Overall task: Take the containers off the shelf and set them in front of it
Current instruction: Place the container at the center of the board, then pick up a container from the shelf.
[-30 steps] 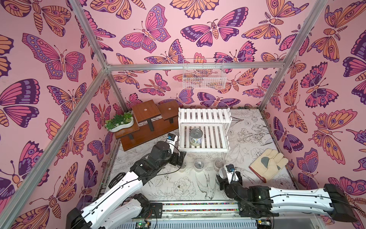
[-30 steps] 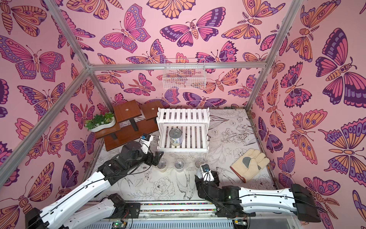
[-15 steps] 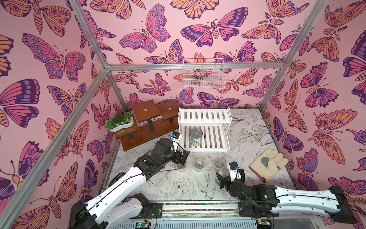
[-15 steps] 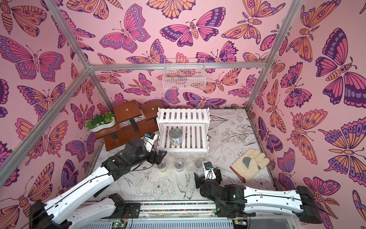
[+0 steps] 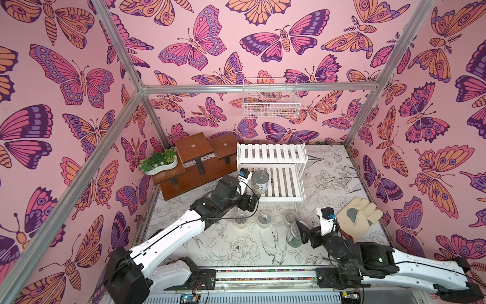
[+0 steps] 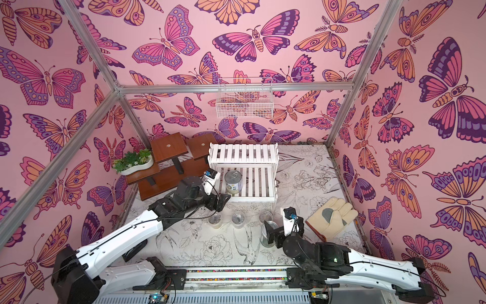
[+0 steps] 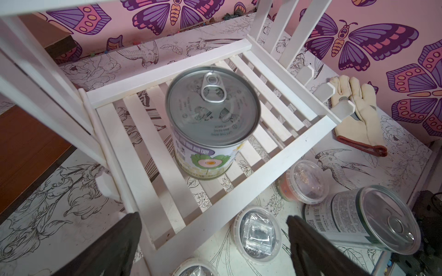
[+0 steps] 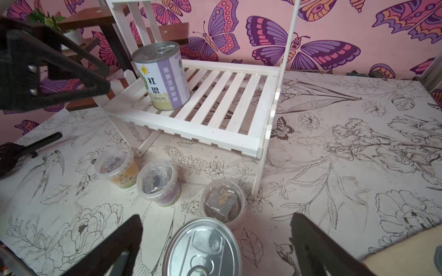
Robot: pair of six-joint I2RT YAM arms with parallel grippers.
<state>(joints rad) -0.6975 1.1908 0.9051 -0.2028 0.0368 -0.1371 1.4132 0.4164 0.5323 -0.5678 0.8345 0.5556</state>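
Note:
The pale-labelled can is beyond the fingers, so I should next move my left gripper outward past the front edge of the lower level and close it around the pale-labelled can's upper side (image 5: 260, 184) (image 7: 211, 146).
The white shelf (image 5: 286, 158) (image 6: 259, 155) holds a pale-labelled can (image 5: 260, 182) (image 6: 233, 181) (image 7: 211, 119) (image 8: 161, 76) upright on its lower tier. Three small clear tubs stand on the table in front of it, with yellow (image 8: 117, 167), purple (image 8: 159, 186) and orange (image 7: 305, 181) contents. My left gripper (image 5: 252, 203) (image 7: 212, 217) is open and empty at the lower tier's front edge, short of the can. The green-striped can (image 5: 294, 237) (image 7: 366, 222) stands near the tubs. My right gripper (image 6: 272, 234) (image 8: 216, 217) is open, fingers wide on either side of its lid and apart from it.
A cream work glove (image 5: 360, 213) (image 6: 334, 218) lies right of the shelf. The brown stepped stand (image 5: 200, 163) with a white planter (image 5: 159, 163) sits left of the shelf. A white wire basket (image 5: 271, 101) hangs on the back wall.
My left gripper has moved right, up to the shelf's lower tier. My right arm has drawn back to the right, its jaws a little wider, leaving the green-striped can standing.

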